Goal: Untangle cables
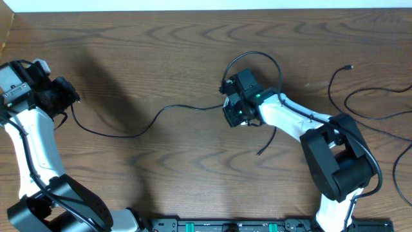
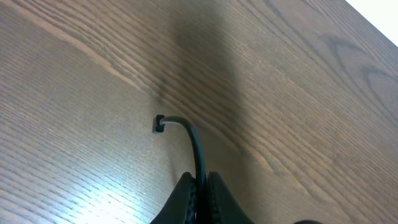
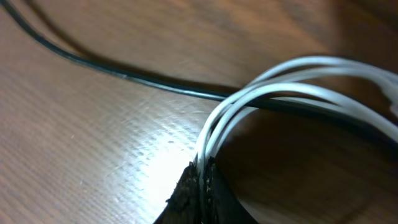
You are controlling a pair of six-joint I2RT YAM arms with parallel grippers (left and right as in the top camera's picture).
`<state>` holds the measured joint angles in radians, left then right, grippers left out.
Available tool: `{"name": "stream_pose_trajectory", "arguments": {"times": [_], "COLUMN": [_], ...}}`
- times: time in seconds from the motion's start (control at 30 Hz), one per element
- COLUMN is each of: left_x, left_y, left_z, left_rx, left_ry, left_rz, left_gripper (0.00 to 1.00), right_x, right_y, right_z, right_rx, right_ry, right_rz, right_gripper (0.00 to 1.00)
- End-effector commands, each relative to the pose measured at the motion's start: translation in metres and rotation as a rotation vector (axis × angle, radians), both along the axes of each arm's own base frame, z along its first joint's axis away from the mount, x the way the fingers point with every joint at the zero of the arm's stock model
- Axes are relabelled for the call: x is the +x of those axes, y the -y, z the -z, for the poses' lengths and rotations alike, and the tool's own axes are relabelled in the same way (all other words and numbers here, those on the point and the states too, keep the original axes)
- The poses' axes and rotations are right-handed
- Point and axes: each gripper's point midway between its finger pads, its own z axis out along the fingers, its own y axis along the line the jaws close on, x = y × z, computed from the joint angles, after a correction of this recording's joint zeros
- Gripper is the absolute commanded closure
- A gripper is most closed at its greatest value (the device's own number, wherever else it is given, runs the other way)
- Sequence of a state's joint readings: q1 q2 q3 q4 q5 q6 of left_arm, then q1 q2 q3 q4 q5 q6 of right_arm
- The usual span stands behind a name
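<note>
My right gripper should next pull the white piece of cable away from the crossing cable toward the loose plug (image 1: 348, 67), to the gripper's right in the overhead view, and let go.
A long black cable (image 1: 129, 135) lies across the table between my two grippers. My left gripper (image 1: 66, 98) at the far left is shut on it near its end. In the left wrist view the cable (image 2: 194, 146) rises from the jaws (image 2: 200, 186) and its small plug (image 2: 159, 124) sticks out ahead. My right gripper (image 1: 233, 109) at the centre is shut on the loops of the white cable (image 3: 280, 81), with the jaws (image 3: 203, 171) pinching them. The black cable (image 3: 124, 74) passes under the white loops. From overhead the white cable is hidden by the gripper.
A second black cable lies at the right with its plug (image 1: 349, 67) free and runs off the right edge. A black loop (image 1: 257, 54) arcs above the right gripper, and a short black tail (image 1: 264, 146) lies below it. The arm bases stand at the front edge.
</note>
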<state>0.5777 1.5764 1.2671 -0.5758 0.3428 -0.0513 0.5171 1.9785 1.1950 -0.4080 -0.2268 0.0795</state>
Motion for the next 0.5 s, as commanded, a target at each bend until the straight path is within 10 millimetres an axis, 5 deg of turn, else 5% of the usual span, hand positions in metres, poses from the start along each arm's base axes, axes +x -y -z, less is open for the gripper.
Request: {"name": "stream_pose_trajectory", "arguments": {"times": [0.0, 0.2, 0.47], "left_x": [0.001, 0.001, -0.010], "left_y": [0.003, -0.005, -0.037], "left_z": [0.003, 0.003, 0.003], "left_rx": [-0.004, 0.050, 0.185], "left_ry": [-0.001, -0.012, -0.071], "left_rz": [0.020, 0.020, -0.093], "left_gripper": [0.92, 0.92, 0.92], "right_x": [0.001, 0.011, 0.031], "right_y": [0.025, 0.050, 0.101], "right_z": [0.017, -0.007, -0.088], "right_rx": [-0.024, 0.032, 0.065], "right_ry": [-0.080, -0.093, 0.062], "right_rz": [0.125, 0.193, 0.323], "right_gripper": [0.99, 0.99, 0.99]}}
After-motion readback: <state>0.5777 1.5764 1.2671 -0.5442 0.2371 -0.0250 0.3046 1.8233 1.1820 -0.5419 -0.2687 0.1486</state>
